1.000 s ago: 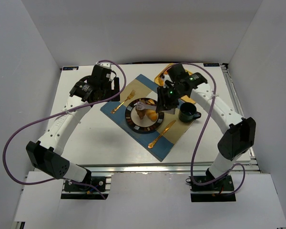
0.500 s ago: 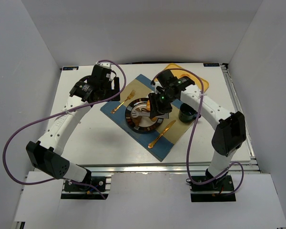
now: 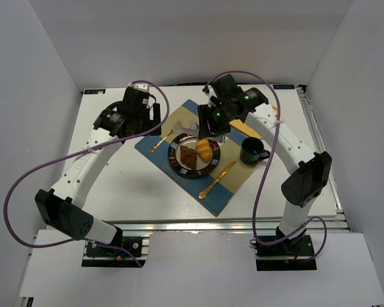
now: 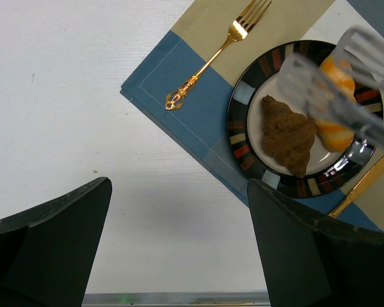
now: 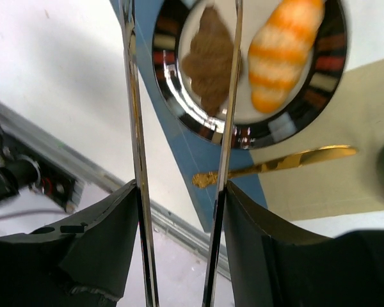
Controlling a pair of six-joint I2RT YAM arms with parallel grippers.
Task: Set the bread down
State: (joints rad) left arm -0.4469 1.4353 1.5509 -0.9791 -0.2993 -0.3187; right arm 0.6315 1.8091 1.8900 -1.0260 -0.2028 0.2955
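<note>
My right gripper is at the plate (image 3: 176, 164) and will swing over the orange tray (image 3: 246, 128) to squeeze the tongs, since that tray lies to its right in the top view.
A dark-rimmed plate (image 3: 176, 164) on a blue and tan placemat (image 3: 155, 148) holds a dark brown pastry (image 3: 189, 156) and a striped orange croissant (image 3: 205, 150), lying side by side. My right gripper (image 3: 214, 120) hovers just behind the plate, part open, holding metal tongs (image 3: 193, 128) whose two arms are spread with nothing between them. The right wrist view looks down past the tongs (image 5: 135, 128) at the brown pastry (image 5: 208, 61) and the croissant (image 5: 285, 48). My left gripper (image 3: 146, 121) is open over bare table left of the placemat. No tan bun is in view.
A gold fork (image 3: 164, 137) lies left of the plate and a gold knife (image 3: 217, 179) to its right. A dark green mug (image 3: 251, 151) stands right of the plate. An orange tray (image 3: 246, 126) shows behind the right arm. White walls enclose the table.
My right gripper has pulled back from over the plate toward the far side with the tongs. The brown pastry now lies uncovered next to the croissant. The left arm is still.
</note>
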